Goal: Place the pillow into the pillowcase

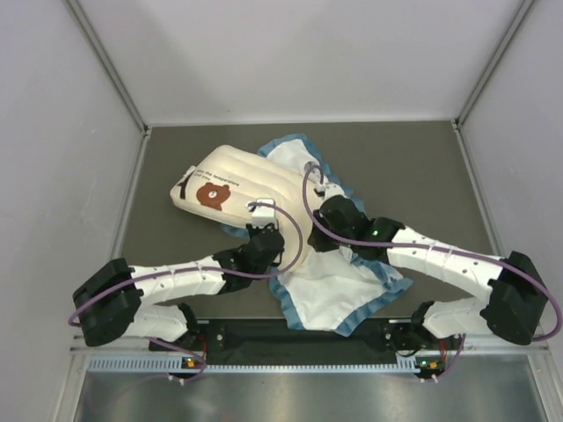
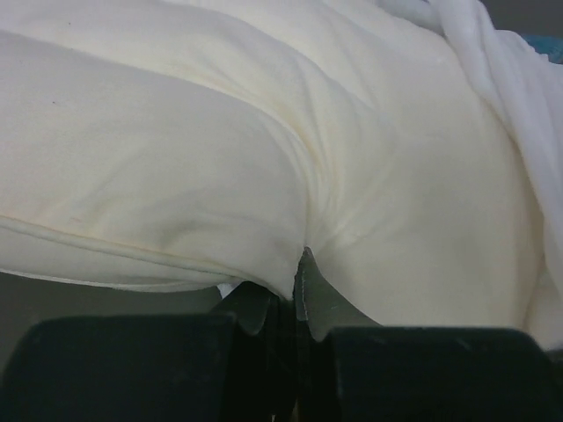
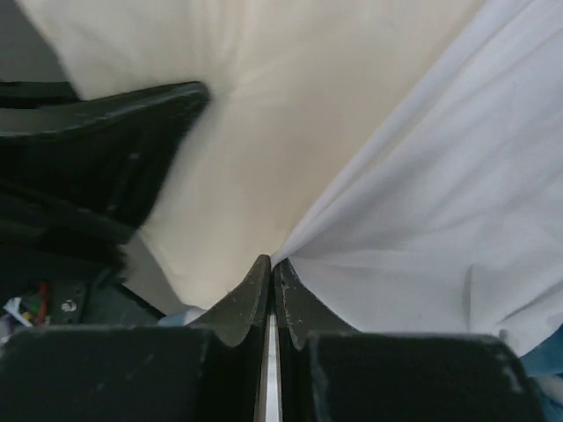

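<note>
My left gripper will next push outward and to the right in the top view, toward the pillowcase's white edge (image 1: 300,163), and let go, because most of the pillow (image 1: 230,183) is outside.
The cream pillow (image 1: 230,183) lies at the table's middle left, its brown bear logo (image 1: 211,195) at the left end. The pillowcase (image 1: 339,290) shows mostly its white inside with a blue ruffled edge; it spreads from behind the pillow down to the front edge. My left gripper (image 1: 264,230) is at the pillow's near right end, and in the left wrist view it (image 2: 301,264) is shut on a fold of the pillow (image 2: 176,158). My right gripper (image 1: 318,215) is shut on the white edge of the pillowcase (image 3: 440,193) right beside the pillow (image 3: 264,132).
Grey walls enclose the dark table (image 1: 396,167) on the left, back and right. The two arms cross the front of the table, and their purple cables (image 1: 308,189) loop over the fabric. The left gripper's black body (image 3: 106,158) shows close by in the right wrist view.
</note>
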You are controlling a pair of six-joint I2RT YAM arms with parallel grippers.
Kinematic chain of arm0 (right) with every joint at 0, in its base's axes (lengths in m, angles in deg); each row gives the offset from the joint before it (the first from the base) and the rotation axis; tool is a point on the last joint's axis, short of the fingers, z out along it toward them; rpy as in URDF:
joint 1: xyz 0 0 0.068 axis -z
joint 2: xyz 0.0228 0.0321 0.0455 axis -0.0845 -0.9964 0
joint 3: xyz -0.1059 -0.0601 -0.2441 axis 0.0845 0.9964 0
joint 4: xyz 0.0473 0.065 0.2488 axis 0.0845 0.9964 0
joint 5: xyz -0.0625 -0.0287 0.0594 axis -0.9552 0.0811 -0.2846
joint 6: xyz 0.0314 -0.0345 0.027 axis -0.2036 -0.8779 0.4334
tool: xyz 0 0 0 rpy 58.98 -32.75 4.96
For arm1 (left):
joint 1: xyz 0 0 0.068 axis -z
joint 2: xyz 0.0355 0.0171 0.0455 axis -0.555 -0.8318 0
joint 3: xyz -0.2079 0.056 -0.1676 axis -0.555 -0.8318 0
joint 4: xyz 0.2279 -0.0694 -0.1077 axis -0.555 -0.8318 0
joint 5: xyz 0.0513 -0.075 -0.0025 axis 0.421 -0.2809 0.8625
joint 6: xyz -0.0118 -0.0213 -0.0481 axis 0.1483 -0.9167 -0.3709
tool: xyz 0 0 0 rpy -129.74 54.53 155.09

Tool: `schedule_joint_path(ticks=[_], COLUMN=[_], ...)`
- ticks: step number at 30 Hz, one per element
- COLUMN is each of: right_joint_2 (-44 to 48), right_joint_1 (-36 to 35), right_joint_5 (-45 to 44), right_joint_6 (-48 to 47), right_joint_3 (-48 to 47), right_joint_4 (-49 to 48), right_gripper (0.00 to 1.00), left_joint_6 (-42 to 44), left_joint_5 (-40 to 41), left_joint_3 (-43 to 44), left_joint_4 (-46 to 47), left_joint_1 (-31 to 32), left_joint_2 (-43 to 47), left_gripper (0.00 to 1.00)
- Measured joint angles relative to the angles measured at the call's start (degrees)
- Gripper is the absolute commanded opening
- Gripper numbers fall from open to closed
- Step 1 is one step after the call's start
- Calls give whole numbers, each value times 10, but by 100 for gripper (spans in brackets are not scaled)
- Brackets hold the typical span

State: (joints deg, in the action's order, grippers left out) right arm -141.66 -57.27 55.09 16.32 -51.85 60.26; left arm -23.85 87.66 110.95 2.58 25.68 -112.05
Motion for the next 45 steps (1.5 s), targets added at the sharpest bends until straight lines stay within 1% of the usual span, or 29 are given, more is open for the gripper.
schedule_joint_path(ticks=[4,7,11,17,22,23,26,27,28,30,31,34,37,41,42,45], right_joint_2=[9,9,9,9,-10,-14,-23,-23,-23,-24,-22,-7,24,85,94,94], right_joint_1=[4,22,67,119,207,217,253,264,275,294,300,303,278,215,199,174], right_joint_5=[57,94,149,212,280,288,304,304,301,276,262,215,159,69,48,5], right_joint_6=[-13,-18,-12,-4,11,13,13,9,7,-11,-18,-43,-59,-73,-75,-79], right_joint_3=[-70,-108,-133,-159,-159,-159,-159,-159,-161,-171,-175,-176,-165,-122,-113,-88], right_joint_4=[19,24,23,25,20,18,19,19,23,40,48,70,94,111,113,114], right_gripper=[0,0,0,0,0,2,16,33,45,65,67,70,70,66,63,61], left_joint_6=[19,4,-25,-81,-135,-144,-164,-167,-171,-174,-174,-173,-173,-169,-167,-146], left_joint_5=[-19,-72,-94,-89,-98,-101,-110,-111,-112,-114,-113,-113,-111,-102,-98,-85], left_joint_3=[78,113,122,157,164,164,164,164,164,164,164,162,156,142,139,130], left_joint_4=[-16,-7,22,38,95,109,138,142,146,151,154,168,206,292,314,382], left_joint_1=[-20,-51,-70,-70,-71,-71,-72,-72,-72,-72,-72,-72,-72,-66,-64,-56], left_joint_2=[-28,-39,-66,-161,-210,-218,-236,-239,-241,-242,-243,-245,-258,-295,-307,-337], left_gripper=[0,0,0,0,0,0,0,0,0,0,0,0,0,0,0,0])
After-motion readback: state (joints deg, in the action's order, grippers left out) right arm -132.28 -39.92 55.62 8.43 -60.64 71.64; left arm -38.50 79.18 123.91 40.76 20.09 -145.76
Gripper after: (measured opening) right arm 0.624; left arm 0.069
